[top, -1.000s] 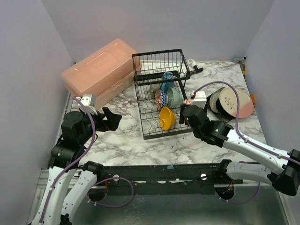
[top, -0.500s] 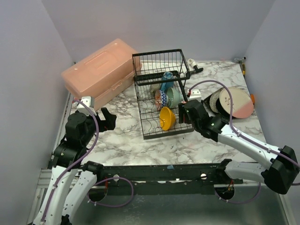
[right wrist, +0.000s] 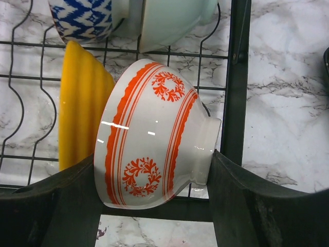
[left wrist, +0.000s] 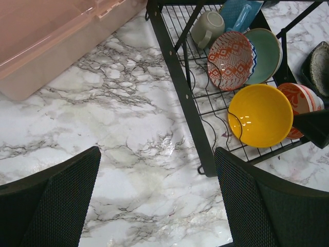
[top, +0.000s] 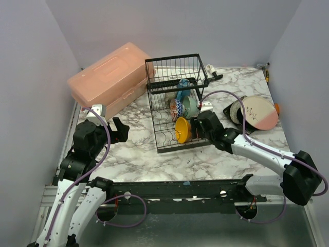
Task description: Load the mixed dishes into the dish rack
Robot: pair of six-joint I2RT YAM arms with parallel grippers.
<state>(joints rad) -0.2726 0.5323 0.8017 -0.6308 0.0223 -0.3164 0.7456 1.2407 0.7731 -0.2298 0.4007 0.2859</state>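
Note:
My right gripper will lower the white bowl straight down and let it go onto the rack's wires, since it's tilted against the yellow bowl (top: 183, 129).
My right gripper (top: 198, 125) (right wrist: 152, 175) is shut on a white bowl with red-orange bands (right wrist: 151, 128) (left wrist: 300, 105). One finger is on its rim and the other on its foot. The bowl lies on its side over the front right corner of the black wire dish rack (top: 172, 59) (left wrist: 177, 87), right beside the yellow bowl (top: 183, 129) (right wrist: 82, 103). Also in the rack are a bowl patterned red inside and blue outside, a mint bowl (left wrist: 267, 54) and an olive mug (left wrist: 208, 25). My left gripper (top: 123, 131) (left wrist: 157, 195) is open and empty over bare marble left of the rack.
A salmon-pink plastic box (top: 108, 77) fills the back left. A pink-cream plate (top: 259, 113) leans over a dark plate (top: 235, 110) to the right of the rack. Side walls close in both edges of the marble table (top: 144, 154).
My right arm has lowered the bowl, bringing it against the rack's front right corner. My left arm has drawn back slightly, its gripper still open.

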